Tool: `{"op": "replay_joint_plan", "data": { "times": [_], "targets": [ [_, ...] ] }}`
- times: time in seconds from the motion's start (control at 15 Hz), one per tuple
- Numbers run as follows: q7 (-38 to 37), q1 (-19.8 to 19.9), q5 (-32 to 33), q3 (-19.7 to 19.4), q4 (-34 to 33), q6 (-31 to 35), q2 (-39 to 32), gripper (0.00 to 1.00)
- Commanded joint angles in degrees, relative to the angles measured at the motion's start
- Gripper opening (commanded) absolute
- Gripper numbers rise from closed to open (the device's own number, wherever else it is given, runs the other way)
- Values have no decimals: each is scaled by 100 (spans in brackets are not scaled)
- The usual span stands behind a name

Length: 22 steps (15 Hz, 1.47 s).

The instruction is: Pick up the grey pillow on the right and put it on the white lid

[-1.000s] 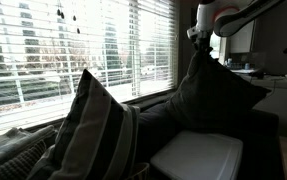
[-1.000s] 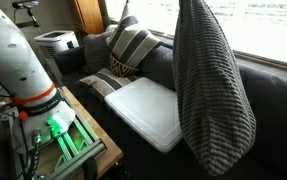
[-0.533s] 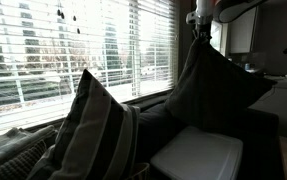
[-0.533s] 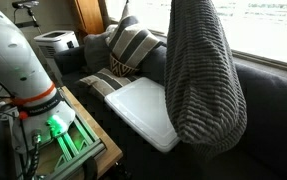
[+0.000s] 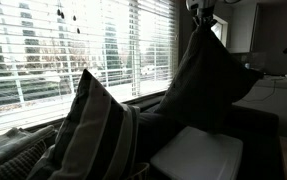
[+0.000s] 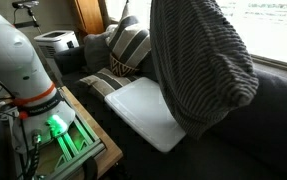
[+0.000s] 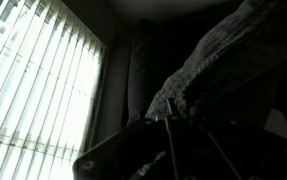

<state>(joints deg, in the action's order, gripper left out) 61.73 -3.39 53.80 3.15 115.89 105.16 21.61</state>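
Observation:
I will next move my gripper outward toward the window and down a little. Then I will let go of the grey pillow (image 5: pixel 211 85) over the white lid's window-side edge (image 5: pixel 175 143), because the pillow's lower end already hangs there.
The grey pillow (image 5: pixel 211 85) hangs in the air from one corner, held by my gripper (image 5: pixel 202 14) at the top of the frame. In an exterior view it (image 6: pixel 198 60) dangles above the far part of the white lid (image 6: pixel 143 108), which lies flat on the dark sofa seat. The white lid also shows in an exterior view (image 5: pixel 198 155), below the pillow. In the wrist view the pillow's knit fabric (image 7: pixel 218 55) runs up from the dark jaws (image 7: pixel 173 120), which are shut on its corner.
A larger striped cushion (image 5: pixel 93 130) leans at the sofa's end; it also shows in an exterior view (image 6: pixel 131 45). A window with blinds (image 5: pixel 73 50) runs behind the sofa. The robot base (image 6: pixel 18 60) and a green-lit box (image 6: pixel 58 135) stand beside the sofa.
The pillow has been lifted higher and carried sideways over the white lid, swinging as it goes. The gripper has risen toward the top of the frame.

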Motion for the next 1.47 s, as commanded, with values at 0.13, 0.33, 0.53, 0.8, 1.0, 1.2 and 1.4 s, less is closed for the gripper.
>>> {"op": "replay_joint_plan", "data": {
  "times": [0.13,0.33,0.53,0.8,1.0,1.2,1.4],
  "targets": [
    [1624,-279,181,-10,-150,-297,-26,2],
    [2192,-248,353,35,-295,-294,-419,2],
    [2362,-202,850,72,-461,-90,-912,2],
    [1833,-197,1213,184,-1195,-310,-1921,2],
    [966,-288,1207,304,-2017,-866,-2787,2],
    [413,-449,1255,374,-2786,-1345,-3515,35],
    [765,-547,1113,419,-3226,-1496,-3772,56]
  ]
}}
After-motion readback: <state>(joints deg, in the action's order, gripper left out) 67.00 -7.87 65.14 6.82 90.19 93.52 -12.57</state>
